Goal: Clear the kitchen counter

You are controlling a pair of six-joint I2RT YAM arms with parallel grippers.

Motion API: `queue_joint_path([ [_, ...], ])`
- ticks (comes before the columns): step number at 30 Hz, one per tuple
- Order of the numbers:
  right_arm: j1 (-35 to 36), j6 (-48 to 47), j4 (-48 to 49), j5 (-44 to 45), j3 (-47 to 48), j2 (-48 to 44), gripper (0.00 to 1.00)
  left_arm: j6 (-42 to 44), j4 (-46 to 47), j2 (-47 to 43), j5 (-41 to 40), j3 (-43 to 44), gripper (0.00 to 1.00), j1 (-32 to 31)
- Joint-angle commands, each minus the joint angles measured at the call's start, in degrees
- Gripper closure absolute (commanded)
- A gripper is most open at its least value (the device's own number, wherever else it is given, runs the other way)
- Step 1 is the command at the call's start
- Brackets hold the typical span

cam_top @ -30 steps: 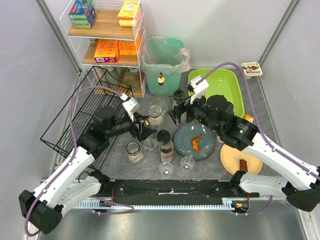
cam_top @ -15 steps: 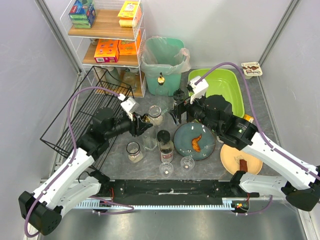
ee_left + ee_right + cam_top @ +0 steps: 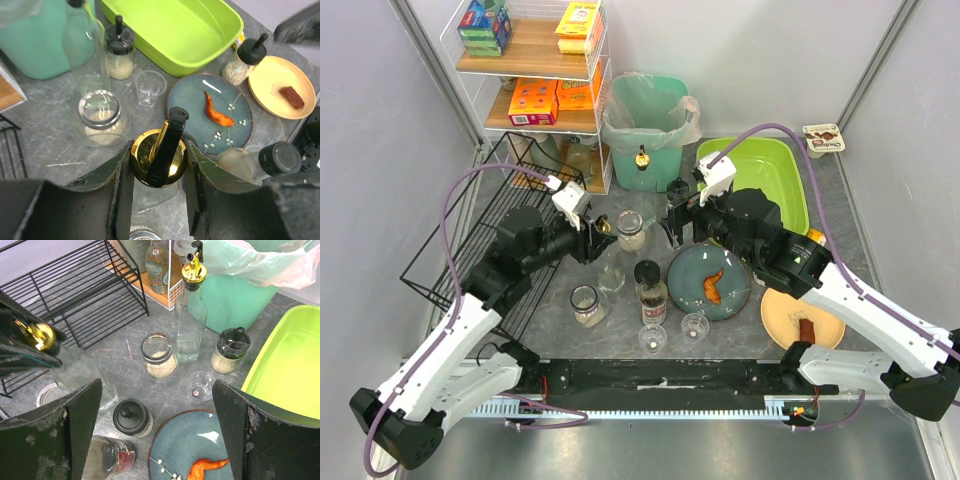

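Note:
Next I need to lift the bottle across to the rack's side [image 3: 442, 266], lower it and release, since that side stands empty left of my left gripper in the top view.
The kitchen counter [image 3: 555, 325] is dark grey and mottled, with jars, glasses and plates on it. My left gripper [image 3: 594, 240] is shut on the neck of a clear glass bottle [image 3: 611, 272] with a gold pourer cap [image 3: 159, 156]; in the left wrist view the jaws [image 3: 159, 177] clamp it just under the cap. My right gripper [image 3: 676, 226] is open and empty, hovering over the counter above a small glass [image 3: 200, 386] and a black-lidded jar [image 3: 132, 417]. A blue plate [image 3: 730, 290] holds an orange food piece.
A black wire rack [image 3: 485, 215] stands at the left, a shelf unit behind it. A teal bin [image 3: 645, 115] and a lime-green tub [image 3: 765, 175] are at the back. A second gold-capped bottle [image 3: 641, 170], a grain jar [image 3: 631, 230], shakers, small glasses [image 3: 651, 338] and a yellow plate [image 3: 790, 325] crowd the counter.
My left gripper has moved left and back toward the wire rack, carrying the gold-capped bottle. The right arm has barely moved.

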Motion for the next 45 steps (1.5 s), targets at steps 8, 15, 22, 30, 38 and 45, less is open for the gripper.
queue_joint_path([
  [8,-0.3,-1.0,-0.2,2.3,2.9,0.2,0.02,-2.4,-2.7,1.5,-20.9,19.7,0.98,-0.2],
  [15,-0.2,-0.4,-0.2,3.4,4.2,0.5,0.02,-3.1,-13.9,12.5,-30.8,40.7,0.98,0.1],
  [22,-0.2,-0.9,-0.3,3.7,5.3,1.0,0.02,-3.0,-22.8,24.2,-37.5,61.4,0.98,3.2],
  [30,-0.3,-2.9,-0.2,4.4,5.8,2.5,0.02,-6.7,-24.6,27.5,-44.6,70.1,0.98,13.7],
  [38,-0.3,-4.8,-0.2,4.0,7.5,5.6,0.02,-9.0,-26.0,29.1,-44.5,74.4,0.98,25.1],
  [45,-0.4,-5.1,-0.1,3.3,9.0,7.9,0.02,-8.9,-28.4,27.6,-48.4,74.5,0.98,30.3],
])
